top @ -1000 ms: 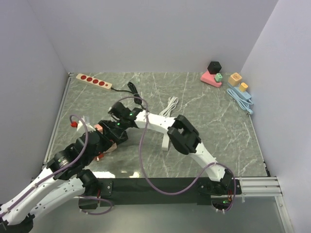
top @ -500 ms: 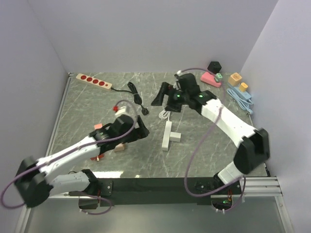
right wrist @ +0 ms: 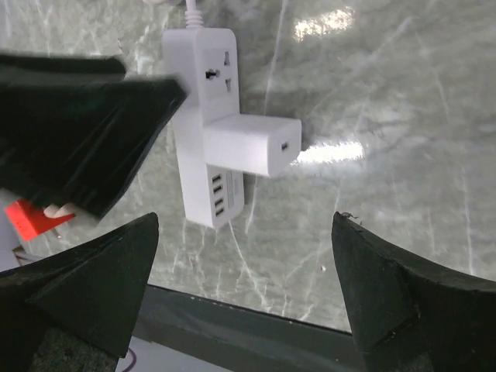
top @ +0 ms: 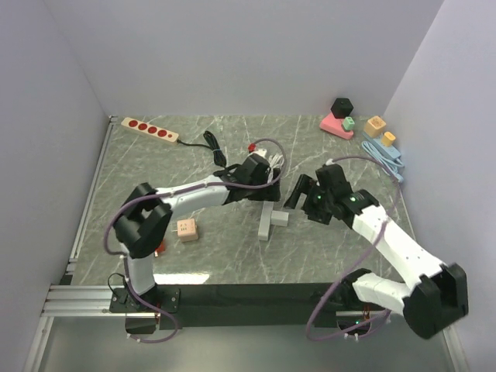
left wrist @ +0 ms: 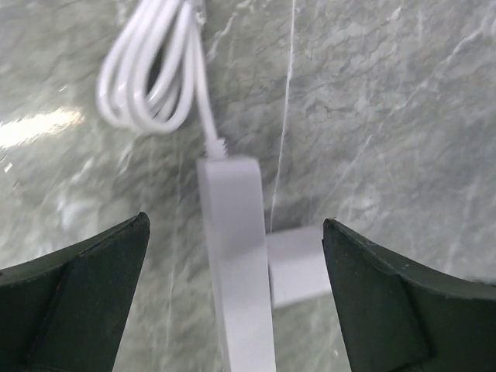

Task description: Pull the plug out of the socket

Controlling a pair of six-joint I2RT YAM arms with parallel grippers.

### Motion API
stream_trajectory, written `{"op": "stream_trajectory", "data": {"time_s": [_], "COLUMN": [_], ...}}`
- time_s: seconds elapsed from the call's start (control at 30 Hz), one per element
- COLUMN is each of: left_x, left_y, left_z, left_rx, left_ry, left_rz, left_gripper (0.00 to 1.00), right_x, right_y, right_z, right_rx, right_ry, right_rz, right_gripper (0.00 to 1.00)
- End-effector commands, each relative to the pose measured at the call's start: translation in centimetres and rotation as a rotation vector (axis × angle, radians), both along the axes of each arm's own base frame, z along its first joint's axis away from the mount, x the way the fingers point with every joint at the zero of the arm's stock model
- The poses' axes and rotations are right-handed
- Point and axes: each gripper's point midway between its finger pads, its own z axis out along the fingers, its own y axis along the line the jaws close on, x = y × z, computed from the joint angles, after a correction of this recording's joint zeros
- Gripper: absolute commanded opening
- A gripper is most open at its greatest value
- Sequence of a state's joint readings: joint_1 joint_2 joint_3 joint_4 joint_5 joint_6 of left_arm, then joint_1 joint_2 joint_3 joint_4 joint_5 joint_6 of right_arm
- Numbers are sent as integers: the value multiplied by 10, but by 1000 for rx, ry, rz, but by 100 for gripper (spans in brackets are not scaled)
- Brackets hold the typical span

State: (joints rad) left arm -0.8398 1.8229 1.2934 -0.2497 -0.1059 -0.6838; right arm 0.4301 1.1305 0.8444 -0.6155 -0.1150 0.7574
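Observation:
My right gripper will next lower to the left in the top view onto the white cube plug [top: 280, 218], which sticks out from the power strip's side.
A white power strip [top: 266, 222] lies mid-table with a white cube plug [top: 280, 218] stuck in its right side. Its coiled white cable [top: 271, 167] lies behind it. My left gripper [top: 264, 184] is open just above the strip's far end. In the left wrist view the strip [left wrist: 236, 263] and plug [left wrist: 296, 267] sit between my spread fingers [left wrist: 74, 302], untouched. My right gripper [top: 297, 191] is open and empty, to the right of the plug. The right wrist view shows the strip [right wrist: 200, 93], the plug [right wrist: 252, 146] and the left gripper's black finger [right wrist: 81, 128] over the strip.
A beige strip with red sockets [top: 149, 129] and its black cable [top: 216, 149] lie at the back left. A wooden block [top: 186, 229] sits front left. Pink, black and green toys [top: 339, 120], orange blocks [top: 377, 125] and a blue cable [top: 385, 158] are at the back right.
The left gripper has swung right and away from me to over the strip's far end. The right gripper has come from the back toward me, to beside the plug. Strip and plug have not moved.

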Motion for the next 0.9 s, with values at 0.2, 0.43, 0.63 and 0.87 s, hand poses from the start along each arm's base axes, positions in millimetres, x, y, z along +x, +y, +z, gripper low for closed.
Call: {"op": "stream_trajectory", "data": {"time_s": [0.2, 0.43, 0.63, 0.87], "left_x": [-13, -32, -38, -32], "left_y": [-21, -24, -14, -8], "left_z": [-47, -75, -57, -32], "left_rx": [131, 104, -96, -183], "left_ry": [57, 131, 210, 186], "left_rz": [-189, -237, -211, -170], "left_gripper": [88, 39, 0, 0], "right_x": [-13, -15, -13, -13], "right_y": [-22, -3, 17, 37], "right_z": [16, -4, -8, -23], "right_rx": [103, 173, 244, 346], "right_ry": [-131, -117, -129, -40], "right_rz": [-98, 18, 132, 153], "right_gripper": [100, 100, 100, 100]}}
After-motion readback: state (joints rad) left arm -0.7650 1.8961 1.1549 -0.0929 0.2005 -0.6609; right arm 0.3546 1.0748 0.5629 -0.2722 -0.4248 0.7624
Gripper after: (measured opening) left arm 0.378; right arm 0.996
